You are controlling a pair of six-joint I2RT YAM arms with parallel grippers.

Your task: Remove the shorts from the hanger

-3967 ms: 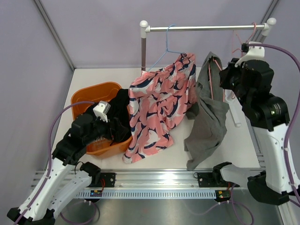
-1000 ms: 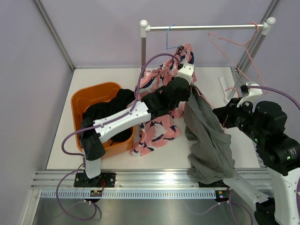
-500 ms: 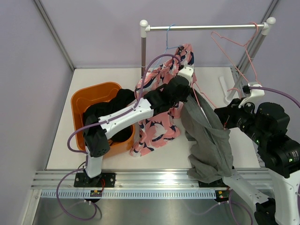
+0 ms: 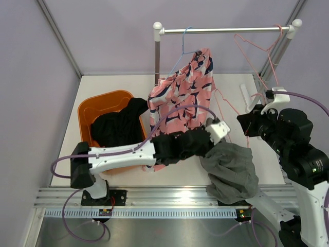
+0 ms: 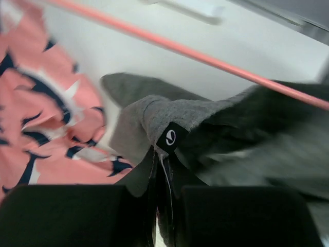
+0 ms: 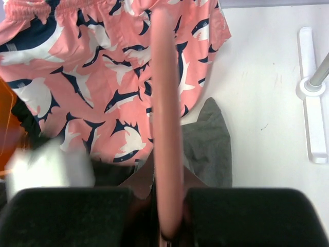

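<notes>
The pink hanger's wire is bare. Next, the left gripper rises, swings to the left in the top view, and releases the shorts in the orange basket.
The grey shorts lie bunched low by the table's front edge. My left gripper is shut on their waistband. In the left wrist view the fabric with its black tag is pinched between the jaws of that gripper. The pink wire hanger hooks on the rail at the right, and its lower wire looks bare in the top view. My right gripper is shut on it, and the pink hanger bar runs straight between the fingers of the gripper. Grey shorts lie beneath it.
Pink shark-print shorts hang from a blue hanger on the rail. An orange basket holding a black garment stands at the left. The rack post rises at the back, and its white foot lies at the right.
My left gripper has pulled the grey shorts down and toward the front edge, away from the hanger. The shorts went from hanging long to a low bunch. The right gripper moved toward the front and down.
</notes>
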